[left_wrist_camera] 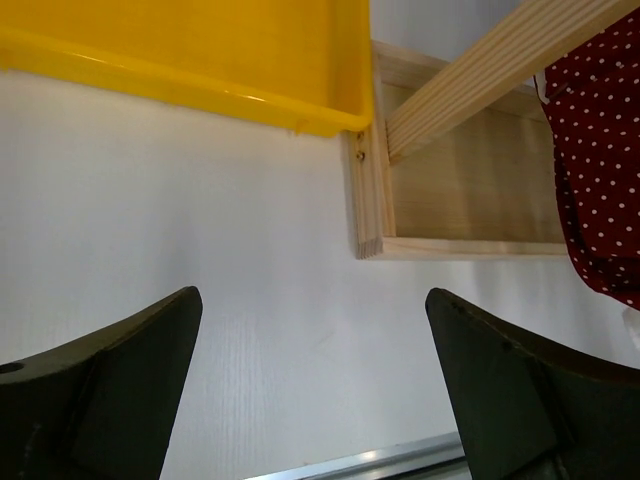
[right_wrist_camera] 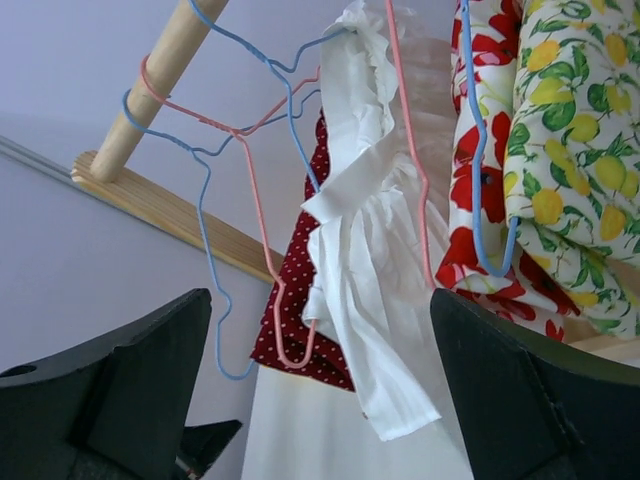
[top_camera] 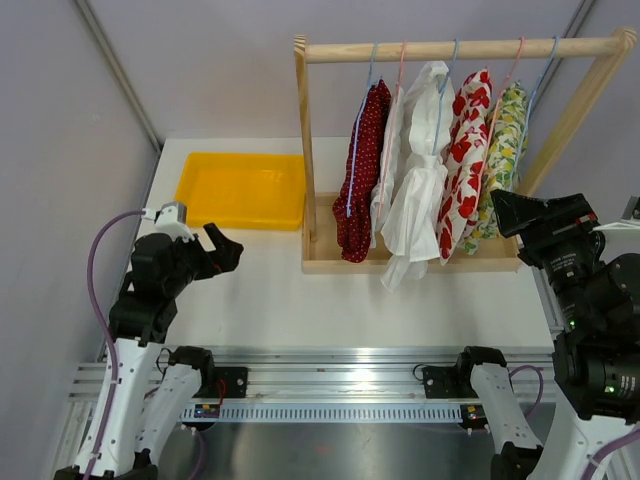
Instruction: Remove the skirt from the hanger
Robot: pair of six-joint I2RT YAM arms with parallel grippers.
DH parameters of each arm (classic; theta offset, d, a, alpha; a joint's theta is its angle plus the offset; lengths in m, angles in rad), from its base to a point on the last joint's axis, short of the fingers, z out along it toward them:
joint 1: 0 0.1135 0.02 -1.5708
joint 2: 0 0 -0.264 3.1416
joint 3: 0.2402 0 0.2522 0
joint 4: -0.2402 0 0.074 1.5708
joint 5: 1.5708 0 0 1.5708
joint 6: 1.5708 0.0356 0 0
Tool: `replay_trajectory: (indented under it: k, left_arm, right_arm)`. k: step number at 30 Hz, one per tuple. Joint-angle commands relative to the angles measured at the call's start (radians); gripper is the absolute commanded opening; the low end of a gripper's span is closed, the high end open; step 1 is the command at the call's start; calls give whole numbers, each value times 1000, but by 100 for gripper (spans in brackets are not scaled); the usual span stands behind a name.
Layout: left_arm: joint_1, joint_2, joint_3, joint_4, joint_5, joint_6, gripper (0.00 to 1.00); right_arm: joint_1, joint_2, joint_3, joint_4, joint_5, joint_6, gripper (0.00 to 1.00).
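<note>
The right gripper should move outward along the lemon garment, onto the near arm of its blue wire (top_camera: pixel 530 108) (right_wrist_camera: pixel 473 90), because that wire is still beyond the gripper's open fingers.
A wooden rack (top_camera: pixel 460 48) holds several garments on wire hangers: a dark red polka-dot one (top_camera: pixel 365 170), a white one (top_camera: pixel 420 165), a red floral one (top_camera: pixel 466 160) and a lemon-print one (top_camera: pixel 505 140). I cannot tell which is the skirt. My right gripper (top_camera: pixel 506 212) is open and empty, just right of the lemon garment and apart from it. Its wrist view, between the fingers (right_wrist_camera: pixel 320 300), shows the white garment (right_wrist_camera: pixel 365 250) and the polka-dot one (right_wrist_camera: pixel 295 290), with the lemon one (right_wrist_camera: pixel 570 120) off to the right. My left gripper (top_camera: pixel 222 248) is open and empty over the table, left of the rack.
A yellow tray (top_camera: pixel 240 190) lies on the table at the back left, next to the rack's wooden base (top_camera: pixel 330 262). The left wrist view shows the tray (left_wrist_camera: pixel 200 50), the base's corner (left_wrist_camera: pixel 370 200) and the polka-dot hem (left_wrist_camera: pixel 600 170). Grey walls close in both sides.
</note>
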Motion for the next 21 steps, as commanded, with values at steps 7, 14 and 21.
replay_trajectory:
  k: [7, 14, 21]
  left_arm:
    - [3, -74, 4, 25, -106, 57, 99]
    - [3, -52, 5, 24, -87, 60, 99]
    - [3, -75, 1, 25, -88, 60, 99]
  right_arm:
    - [4, 48, 103, 110, 147, -251, 99]
    - [4, 189, 220, 108, 173, -311, 99]
    - [4, 302, 211, 132, 214, -343, 96]
